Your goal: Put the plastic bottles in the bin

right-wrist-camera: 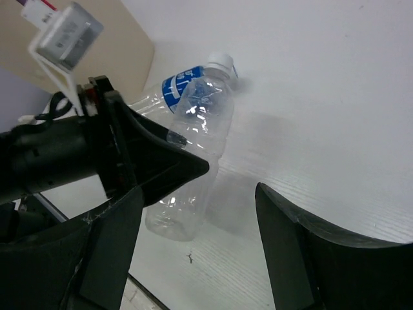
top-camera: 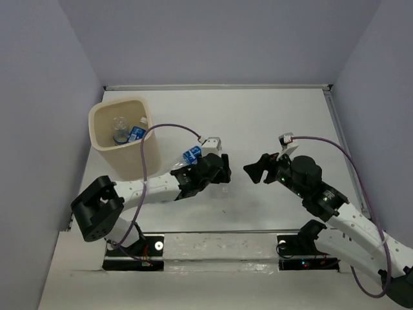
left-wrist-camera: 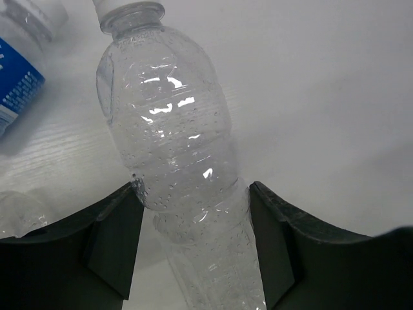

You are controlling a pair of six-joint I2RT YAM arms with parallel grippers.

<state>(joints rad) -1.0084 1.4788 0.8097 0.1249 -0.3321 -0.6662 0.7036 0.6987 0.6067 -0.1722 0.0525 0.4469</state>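
Note:
My left gripper rises past the bin's tall side next and releases the bottle over the bin's opening [top-camera: 120, 123], which lies to the gripper's left in the top view.
My left gripper [top-camera: 221, 169] is shut on a clear, unlabelled plastic bottle [left-wrist-camera: 174, 129]. Its fingers [left-wrist-camera: 119, 239] press on both sides of the bottle's waist, and the white cap points away from me. In the right wrist view this bottle [right-wrist-camera: 193, 155] hangs in the left gripper's fingers [right-wrist-camera: 161, 161] just over the table. A blue-labelled bottle [top-camera: 191, 155] lies beside it and also shows in the left wrist view [left-wrist-camera: 16, 77]. The beige bin [top-camera: 106, 145] stands at the far left with bottles [top-camera: 132, 132] inside. My right gripper [top-camera: 255, 169] is open and empty, facing the left gripper.
Part of another crinkled clear bottle [left-wrist-camera: 19, 213] shows at the left wrist view's lower left. Purple cables loop over both arms. Grey walls enclose the white table [top-camera: 271, 116] on three sides.

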